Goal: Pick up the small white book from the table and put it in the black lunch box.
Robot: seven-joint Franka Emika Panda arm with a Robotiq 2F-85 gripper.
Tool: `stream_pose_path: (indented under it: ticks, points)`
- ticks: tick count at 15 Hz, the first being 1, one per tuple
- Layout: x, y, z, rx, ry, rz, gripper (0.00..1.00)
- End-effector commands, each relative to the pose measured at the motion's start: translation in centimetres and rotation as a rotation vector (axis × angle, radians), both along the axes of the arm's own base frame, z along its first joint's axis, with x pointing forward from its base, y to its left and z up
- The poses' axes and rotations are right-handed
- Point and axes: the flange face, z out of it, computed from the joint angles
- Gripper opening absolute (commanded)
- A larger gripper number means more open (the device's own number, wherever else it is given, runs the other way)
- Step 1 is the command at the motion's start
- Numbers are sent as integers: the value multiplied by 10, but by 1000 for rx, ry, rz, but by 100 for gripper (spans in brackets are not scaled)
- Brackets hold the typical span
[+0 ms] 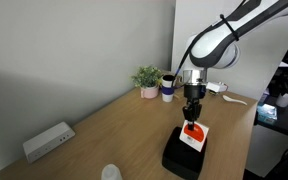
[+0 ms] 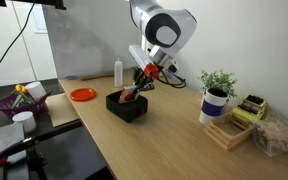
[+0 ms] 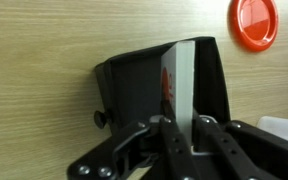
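The top of the white book is still above the black lunch box. I will next lower my gripper toward the box's knobbed side (image 3: 132,92) and then open it.
The small white book (image 1: 193,135) with a red-orange mark is held on edge in my gripper (image 1: 193,118), its lower part down in the black lunch box (image 1: 183,156). In the wrist view the book (image 3: 182,80) runs as a thin white strip from between my shut fingers (image 3: 182,128) into the open black box (image 3: 134,85). In an exterior view my gripper (image 2: 141,83) holds the tilted book (image 2: 131,93) over the black lunch box (image 2: 126,106) near the table's front edge.
A long white device (image 1: 48,141) lies near the wall. A potted plant stands at the back. An orange plate (image 2: 82,94), a white bottle (image 2: 117,71), a potted plant (image 2: 221,79), a wooden crate (image 2: 227,128) and a purple basket (image 2: 21,99) stand around.
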Motion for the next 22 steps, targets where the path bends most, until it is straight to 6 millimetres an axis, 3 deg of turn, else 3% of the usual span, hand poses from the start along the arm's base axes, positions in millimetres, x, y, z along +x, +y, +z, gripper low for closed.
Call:
stream_pose_path:
  ticks: [1,11,12,14,21,22]
  points:
    - [0,0,0,0,1,0,4]
    - [7,-20,-25,-38,73,-85,4]
    - [8,-22,-28,-41,80,-98,39]
    - [10,-23,-33,-48,91,-111,45]
    - [14,-24,-41,-51,103,-135,96]
    - [14,-24,-41,-50,103,-136,99]
